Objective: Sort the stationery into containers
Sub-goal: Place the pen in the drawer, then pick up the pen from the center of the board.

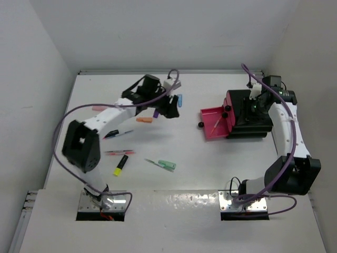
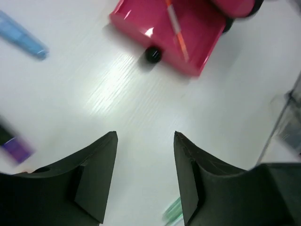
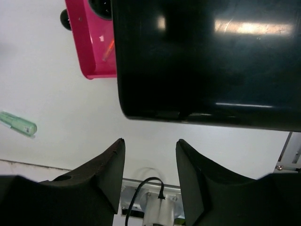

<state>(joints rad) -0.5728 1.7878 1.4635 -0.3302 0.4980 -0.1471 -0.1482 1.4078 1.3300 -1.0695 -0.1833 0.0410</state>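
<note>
I should first move my left gripper back and down onto the pen's middle (image 1: 158,165), so that I can get the thin clear pen beside the mint piece.
A black box (image 1: 251,126) of magenta-red drawers stands at the right. Its lowest drawer (image 1: 208,120) is pulled out, with a thin orange pen (image 1: 217,125) inside. My left gripper (image 1: 171,107) is open and empty above the table left of the drawer. In the left wrist view (image 2: 145,136) the drawer (image 2: 136,26), its pen (image 2: 176,33) and knob (image 2: 153,54) lie ahead. My right gripper (image 1: 251,110) hovers open and empty over the box; it also shows in the right wrist view (image 3: 150,141), near the box's top (image 3: 207,61).
Loose on the table: a blue piece (image 1: 179,100), a purple-tipped highlighter (image 1: 156,112), an orange piece (image 1: 144,119), a pink piece (image 1: 99,108), a black pen (image 1: 117,135), red pens (image 1: 118,153), a yellow highlighter (image 1: 120,165), a mint piece (image 1: 167,165). Purple cables arc over both arms.
</note>
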